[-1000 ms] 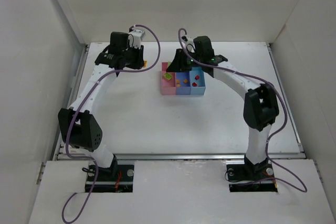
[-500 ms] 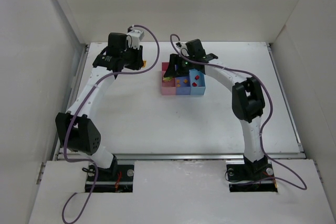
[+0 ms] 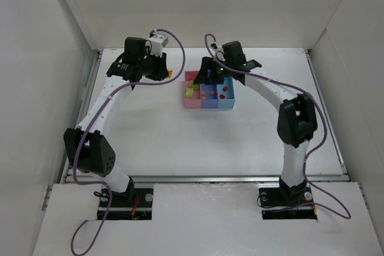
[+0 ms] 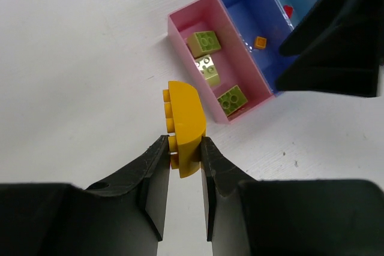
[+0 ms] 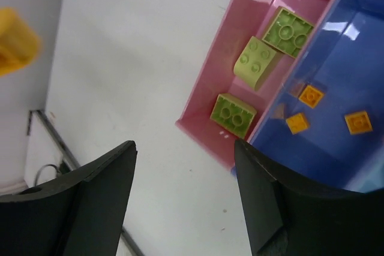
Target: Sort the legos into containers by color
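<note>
The yellow lego's color is closest to the orange legos, so my left gripper will next move past the pink bin and down over the purple-blue bin (image 3: 209, 93) (image 4: 258, 32).
My left gripper (image 4: 183, 142) is shut on a yellow lego (image 4: 186, 125) with a rounded top and holds it above the table, left of the containers; it also shows in the top view (image 3: 170, 74). The pink bin (image 4: 180, 37) holds three lime green legos (image 4: 204, 41). The purple-blue bin (image 5: 360, 40) holds three small orange legos (image 5: 311, 96). The light blue bin (image 3: 227, 101) holds red legos (image 3: 223, 89). My right gripper (image 5: 183, 148) is open and empty, hovering over the pink bin's outer corner (image 3: 207, 74).
The three joined bins stand mid-table toward the back (image 3: 193, 103). White walls enclose the table on the left, back and right. The right arm's black fingers (image 4: 336, 46) are near the bins in the left wrist view.
The right arm swung left over the pink bin, then came back a little to the right. The left gripper has shifted slightly right with the yellow lego.
</note>
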